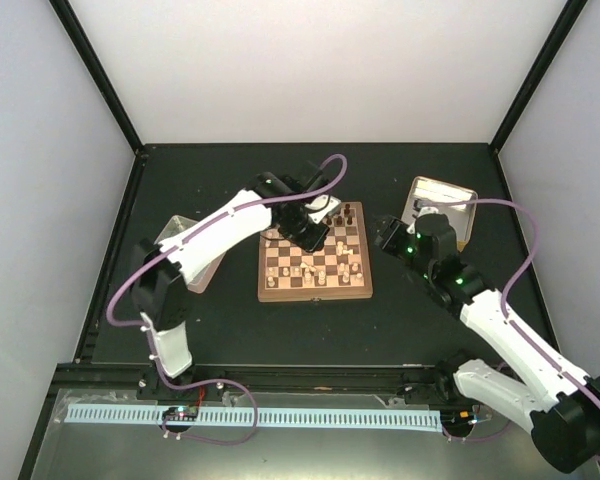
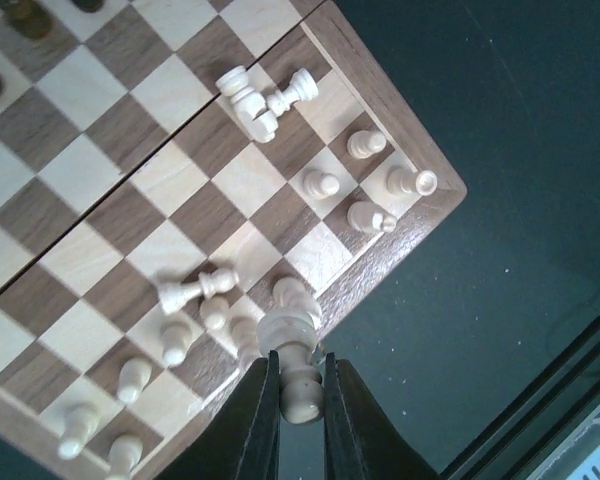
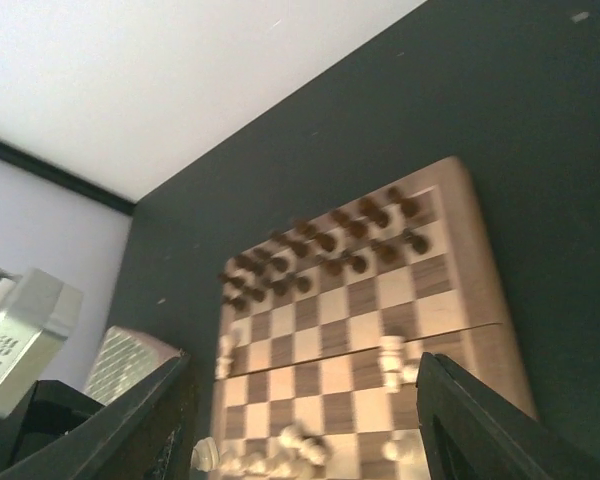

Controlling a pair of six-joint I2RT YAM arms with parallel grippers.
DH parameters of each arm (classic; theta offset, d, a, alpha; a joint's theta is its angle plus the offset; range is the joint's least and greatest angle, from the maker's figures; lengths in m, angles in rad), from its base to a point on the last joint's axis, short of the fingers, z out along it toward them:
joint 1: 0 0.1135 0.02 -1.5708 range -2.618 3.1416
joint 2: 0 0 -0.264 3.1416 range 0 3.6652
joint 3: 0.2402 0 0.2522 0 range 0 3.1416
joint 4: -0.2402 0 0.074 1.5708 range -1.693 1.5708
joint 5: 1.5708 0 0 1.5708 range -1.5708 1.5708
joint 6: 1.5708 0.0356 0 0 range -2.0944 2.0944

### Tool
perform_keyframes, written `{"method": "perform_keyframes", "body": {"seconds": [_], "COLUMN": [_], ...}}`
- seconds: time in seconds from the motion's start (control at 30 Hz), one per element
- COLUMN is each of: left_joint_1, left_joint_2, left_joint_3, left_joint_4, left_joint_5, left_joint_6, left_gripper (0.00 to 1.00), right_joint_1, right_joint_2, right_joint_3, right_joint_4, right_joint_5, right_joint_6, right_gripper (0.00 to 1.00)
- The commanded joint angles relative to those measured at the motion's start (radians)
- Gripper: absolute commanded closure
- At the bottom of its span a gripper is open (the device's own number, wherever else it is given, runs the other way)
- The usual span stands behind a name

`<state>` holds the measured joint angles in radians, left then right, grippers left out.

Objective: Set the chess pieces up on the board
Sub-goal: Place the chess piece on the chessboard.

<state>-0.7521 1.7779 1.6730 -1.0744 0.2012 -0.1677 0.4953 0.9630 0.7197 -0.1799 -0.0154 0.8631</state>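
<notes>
My left gripper holds its cream pawn and will lower it next toward the cream pieces near the board's corner, onto the empty dark square beside the standing pawns.
The board [image 1: 315,295] lies in the middle of the table. My left gripper [image 2: 298,365] hangs over the board's rim [image 2: 400,120], shut on a cream chess piece [image 2: 302,392] that it holds by the head. In the top view this gripper [image 1: 315,240] is over the board's far half. Several cream pieces [image 2: 365,145] stand near the corner, and others lie toppled [image 2: 195,290]. My right gripper [image 1: 388,235] floats just right of the board, open and holding nothing. In the right wrist view the board [image 3: 485,270] shows between the spread fingers [image 3: 450,400], with dark pieces [image 3: 325,245] in its far rows.
A shallow tray [image 1: 180,235] sits left of the board, partly under the left arm. Another tray [image 1: 450,200] stands at the back right, behind the right gripper. Black frame posts and pale walls close in the table.
</notes>
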Motion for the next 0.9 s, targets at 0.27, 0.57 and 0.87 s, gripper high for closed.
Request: {"method": "perform_keyframes", "body": {"seconds": [0.27, 0.57, 0.87], "left_joint_1": [-0.004, -0.027, -0.032], "left_joint_2": [0.306, 0.419, 0.47], "left_joint_3": [0.331, 0.355, 0.335], "left_joint_4": [-0.183, -0.247, -0.219], "left_joint_5": [0.108, 0.072, 0.064], "left_joint_6": [0.043, 0.09, 0.085], "left_gripper": [0.95, 0.95, 0.95], "right_joint_1": [-0.015, -0.015, -0.015], "right_joint_2": [-0.177, -0.172, -0.166], "right_joint_3": [-0.064, -0.074, -0.081], "right_joint_4": [-0.186, -0.184, -0.176], "right_joint_5": [0.369, 0.357, 0.341], "right_joint_6": [-0.078, -0.082, -0.081], "right_gripper": [0.39, 0.39, 0.39]}}
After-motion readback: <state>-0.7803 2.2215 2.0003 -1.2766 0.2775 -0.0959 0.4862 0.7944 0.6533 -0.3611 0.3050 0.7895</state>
